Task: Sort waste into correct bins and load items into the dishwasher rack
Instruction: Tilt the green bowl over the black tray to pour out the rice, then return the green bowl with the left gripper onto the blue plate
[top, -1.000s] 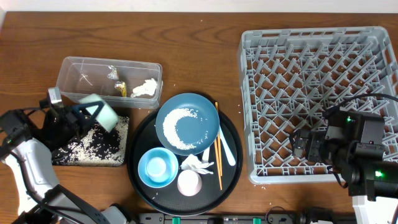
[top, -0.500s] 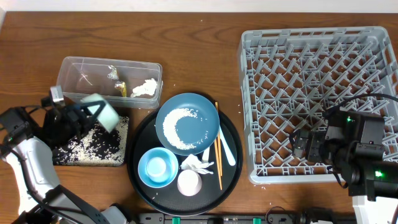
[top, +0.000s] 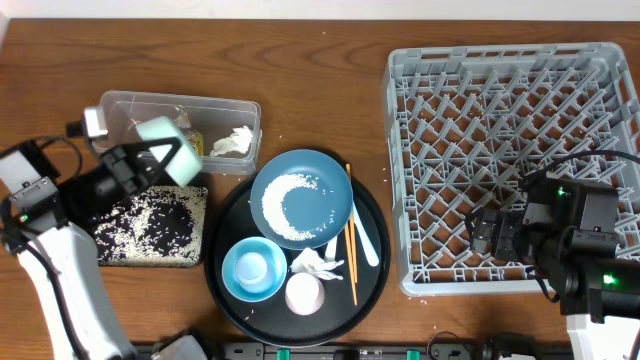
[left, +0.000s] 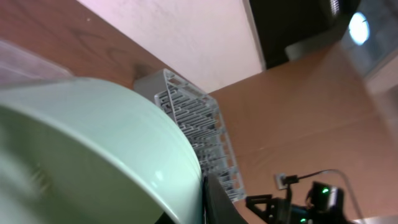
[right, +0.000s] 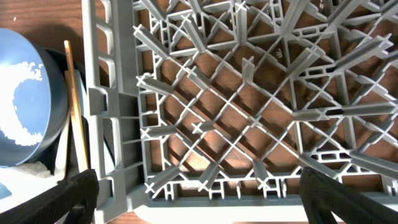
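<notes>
My left gripper swings across to it next, turns the pale-green bowl upright and lowers it inside.
My left gripper (top: 148, 163) is shut on the rim of the pale-green bowl (top: 166, 162), held tilted in the air over the near edge of the clear tub (top: 120, 108). In the left wrist view the bowl (left: 93, 143) fills the left side, with one dark finger (left: 219, 200) against its rim. The flat black tray (top: 196, 255) below holds loose rice (top: 150, 220). A napkin (top: 236, 141) and a wrapper (top: 191, 140) lie in the tub. My right gripper (top: 490, 235) hangs open over the front of the dishwasher rack (top: 515, 150), nothing between its fingers (right: 62, 199).
The round black tray (top: 375, 260) carries the dark-blue dish (top: 325, 205) with rice, a light-blue bowl (top: 236, 275) with a small cup inside, a pink cup (top: 304, 293), a crumpled napkin (top: 318, 263), chopsticks (top: 351, 235) and a white spoon (top: 367, 240). The rack's wall (right: 99, 124) stands beside the chopsticks (right: 73, 106).
My left arm has lifted the pale-green bowl up and toward the back, from over the black tray to the tub's near edge. The right arm has not moved.
</notes>
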